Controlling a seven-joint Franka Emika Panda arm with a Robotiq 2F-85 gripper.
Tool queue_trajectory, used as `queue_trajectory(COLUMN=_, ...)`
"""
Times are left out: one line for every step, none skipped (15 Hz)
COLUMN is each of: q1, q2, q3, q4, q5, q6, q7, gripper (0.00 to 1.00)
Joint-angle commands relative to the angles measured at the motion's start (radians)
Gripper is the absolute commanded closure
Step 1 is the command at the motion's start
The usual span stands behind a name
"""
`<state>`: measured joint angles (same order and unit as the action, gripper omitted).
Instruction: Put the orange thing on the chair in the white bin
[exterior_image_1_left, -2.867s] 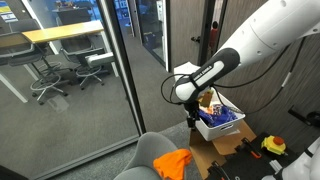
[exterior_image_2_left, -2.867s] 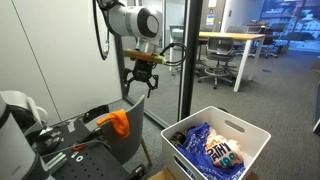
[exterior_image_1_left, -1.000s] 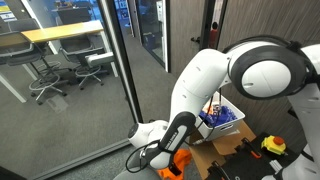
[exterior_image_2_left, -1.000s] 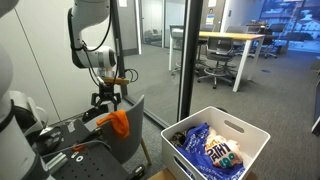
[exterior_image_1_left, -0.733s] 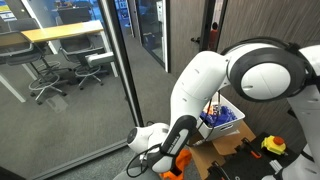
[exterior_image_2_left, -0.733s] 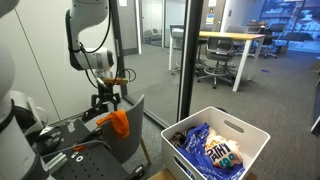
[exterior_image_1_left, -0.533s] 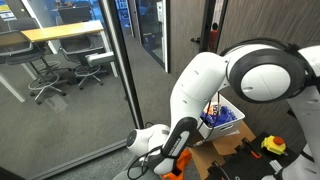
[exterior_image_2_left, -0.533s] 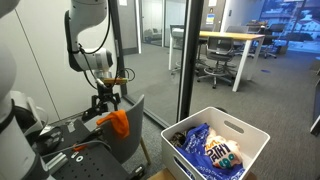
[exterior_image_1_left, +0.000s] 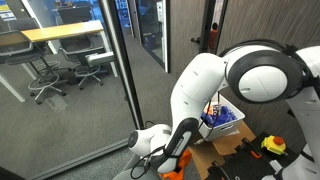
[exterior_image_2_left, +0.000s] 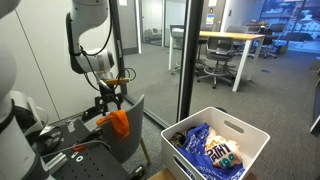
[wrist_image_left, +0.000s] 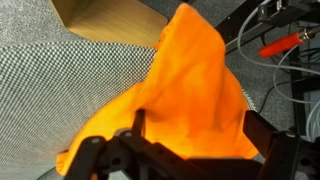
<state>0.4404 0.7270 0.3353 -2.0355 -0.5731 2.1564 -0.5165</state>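
Note:
Next, the gripper stays low over the orange cloth (wrist_image_left: 190, 80) and closes its two fingers on the bunched fabric (wrist_image_left: 195, 122), because the folds already lie between them.
The orange thing is a crumpled orange cloth (wrist_image_left: 190, 80) lying on the grey chair (wrist_image_left: 45, 90). It shows in both exterior views (exterior_image_1_left: 182, 157) (exterior_image_2_left: 119, 125). My gripper (wrist_image_left: 200, 140) is down over the cloth, with its two fingers wide apart on either side of the fabric and the cloth bunched between them. In an exterior view the gripper (exterior_image_2_left: 111, 106) sits just above the cloth at the chair's back edge. The white bin (exterior_image_2_left: 252, 150) stands on a cardboard box and holds a blue patterned cloth and a pale printed one. It also shows behind my arm in an exterior view (exterior_image_1_left: 212, 128).
A glass wall and door frame (exterior_image_2_left: 185, 60) stand behind the chair and bin. Cables and tools, one with a red handle (wrist_image_left: 285, 42), lie beside the chair. A yellow emergency stop button (exterior_image_1_left: 273, 146) lies near the cardboard box (exterior_image_1_left: 225, 148). My arm arches over to the chair.
My arm has come from higher up down to the chair, and the gripper now straddles the orange cloth. Over the last second it has barely moved.

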Motion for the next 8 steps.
queue_trajectory(q1=-0.001, q2=0.005, q3=-0.020, q4=-0.006, q5=-0.035, q6=0.024, q7=0.024, gripper=0.00)
queue_trajectory(q1=-0.002, q2=0.008, q3=-0.023, q4=-0.006, q5=-0.038, q6=0.025, q7=0.026, gripper=0.00)
queue_trajectory(q1=-0.002, q2=0.008, q3=-0.026, q4=-0.007, q5=-0.040, q6=0.027, q7=0.027, gripper=0.00)
queue_trajectory(q1=-0.003, q2=0.008, q3=-0.028, q4=-0.005, q5=-0.040, q6=0.028, q7=0.027, gripper=0.00)
queue_trajectory(q1=-0.003, q2=0.008, q3=-0.029, q4=-0.006, q5=-0.040, q6=0.030, q7=0.029, gripper=0.00)
queue_trajectory(q1=-0.003, q2=0.010, q3=-0.030, q4=-0.005, q5=-0.040, q6=0.031, q7=0.030, gripper=0.00)
queue_trajectory(q1=-0.002, q2=0.010, q3=-0.031, q4=-0.002, q5=-0.039, q6=0.029, q7=0.031, gripper=0.00)
queue_trajectory(q1=-0.002, q2=0.011, q3=-0.031, q4=-0.002, q5=-0.039, q6=0.029, q7=0.032, gripper=0.00)
